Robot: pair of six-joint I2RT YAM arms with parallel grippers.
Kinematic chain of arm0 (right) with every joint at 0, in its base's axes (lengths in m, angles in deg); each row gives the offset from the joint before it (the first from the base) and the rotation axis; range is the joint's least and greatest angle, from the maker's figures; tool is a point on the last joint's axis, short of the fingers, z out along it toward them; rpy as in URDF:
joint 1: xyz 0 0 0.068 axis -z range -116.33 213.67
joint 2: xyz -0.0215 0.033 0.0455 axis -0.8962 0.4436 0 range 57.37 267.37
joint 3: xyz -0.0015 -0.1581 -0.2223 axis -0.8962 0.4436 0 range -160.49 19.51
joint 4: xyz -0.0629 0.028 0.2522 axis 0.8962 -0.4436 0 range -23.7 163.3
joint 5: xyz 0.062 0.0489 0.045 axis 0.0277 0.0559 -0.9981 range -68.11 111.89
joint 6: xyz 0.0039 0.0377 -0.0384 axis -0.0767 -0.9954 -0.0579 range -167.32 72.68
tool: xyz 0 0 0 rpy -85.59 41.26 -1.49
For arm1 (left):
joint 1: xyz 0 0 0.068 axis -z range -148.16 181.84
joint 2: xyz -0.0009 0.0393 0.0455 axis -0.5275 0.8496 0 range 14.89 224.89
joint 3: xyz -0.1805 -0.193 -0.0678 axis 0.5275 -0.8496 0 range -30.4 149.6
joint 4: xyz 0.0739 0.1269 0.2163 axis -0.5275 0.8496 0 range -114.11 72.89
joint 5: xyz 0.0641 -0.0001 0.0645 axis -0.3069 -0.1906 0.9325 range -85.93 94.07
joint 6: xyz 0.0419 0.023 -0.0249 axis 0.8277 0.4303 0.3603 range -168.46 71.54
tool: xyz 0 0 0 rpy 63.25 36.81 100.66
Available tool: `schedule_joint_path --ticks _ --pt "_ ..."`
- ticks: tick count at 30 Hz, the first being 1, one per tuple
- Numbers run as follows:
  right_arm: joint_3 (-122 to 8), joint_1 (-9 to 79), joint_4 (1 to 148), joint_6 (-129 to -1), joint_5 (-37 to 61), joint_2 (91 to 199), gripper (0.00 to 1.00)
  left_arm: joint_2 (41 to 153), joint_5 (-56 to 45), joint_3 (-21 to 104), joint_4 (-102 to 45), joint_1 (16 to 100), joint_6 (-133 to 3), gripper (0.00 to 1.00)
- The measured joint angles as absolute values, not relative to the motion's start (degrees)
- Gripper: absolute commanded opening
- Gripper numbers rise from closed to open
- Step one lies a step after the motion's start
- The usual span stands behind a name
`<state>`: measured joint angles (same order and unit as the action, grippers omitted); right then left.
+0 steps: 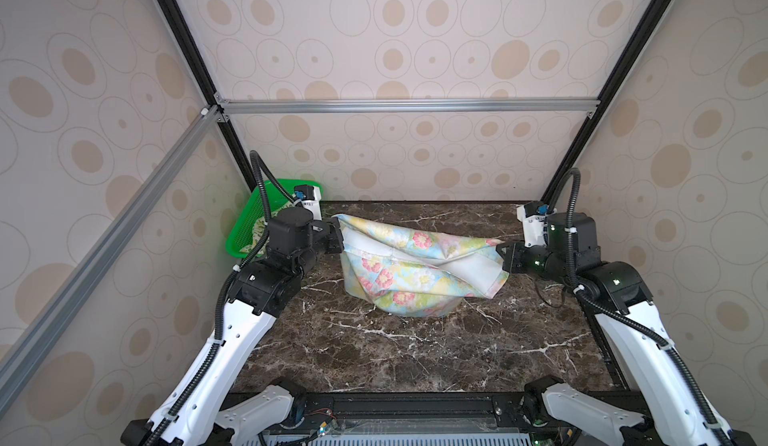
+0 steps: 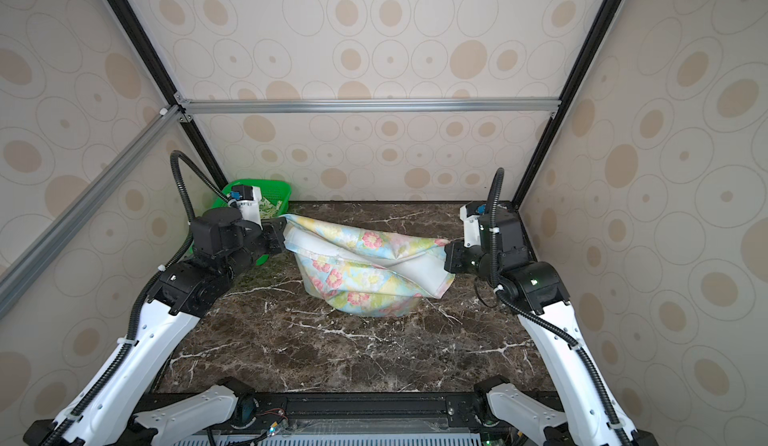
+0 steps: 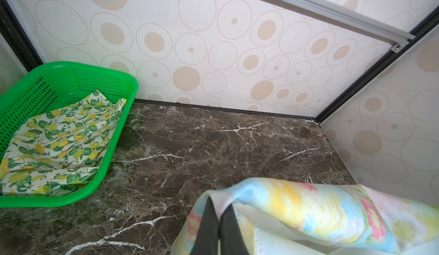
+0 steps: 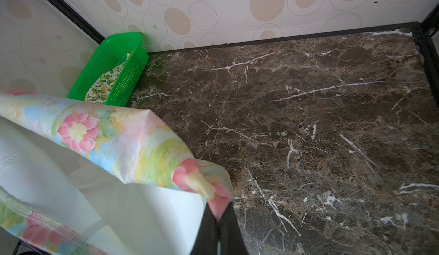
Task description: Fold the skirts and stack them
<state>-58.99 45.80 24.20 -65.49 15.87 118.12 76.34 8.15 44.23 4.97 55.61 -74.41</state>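
My left gripper should next move down and toward my right gripper, and let go of the skirt's corner on the marble tabletop. The tabletop is below the gripper, so the corner should go there.
The pastel blue-yellow skirt (image 1: 415, 265) (image 2: 365, 269) with pink flowers hangs stretched between both grippers above the marble table, its white lining showing and its lower part sagging onto the tabletop. My left gripper (image 1: 338, 238) (image 3: 219, 214) is shut on the skirt's left corner (image 3: 237, 194). My right gripper (image 1: 500, 248) (image 4: 218, 214) is shut on the right corner (image 4: 213, 192). The cream lemon-print skirt (image 3: 59, 142) (image 4: 104, 83) lies in the green basket, apart from both grippers.
The green mesh basket (image 1: 245, 224) (image 3: 114, 128) stands at the back left corner against the wall. Patterned walls and black frame posts (image 1: 582, 132) close in the dark marble table (image 1: 415, 348) on three sides.
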Motion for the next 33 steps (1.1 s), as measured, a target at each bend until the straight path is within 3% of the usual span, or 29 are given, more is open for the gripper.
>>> schedule_joint_path --ticks 7,22,27,32,33 --pt "-59.1 45.8 23.9 -64.8 14.8 119.1 0.00 77.4 7.4 44.1 4.6 55.6 -74.6 0.00" --pt "-59.8 45.8 19.6 -67.7 6.7 109.9 0.00 65.5 3.5 39.4 7.0 55.7 -81.7 0.00" --pt "-66.3 45.8 17.2 -68.4 7.1 118.6 0.00 72.4 1.1 42.7 4.9 55.8 -81.8 0.00" --pt "-62.5 45.8 22.6 -68.1 10.1 132.0 0.00 86.6 -2.3 42.1 -4.1 55.4 -81.3 0.00" --pt "-60.9 45.9 24.5 -68.1 11.1 135.1 0.13 89.9 -3.3 41.1 -6.6 55.3 -81.2 0.18"
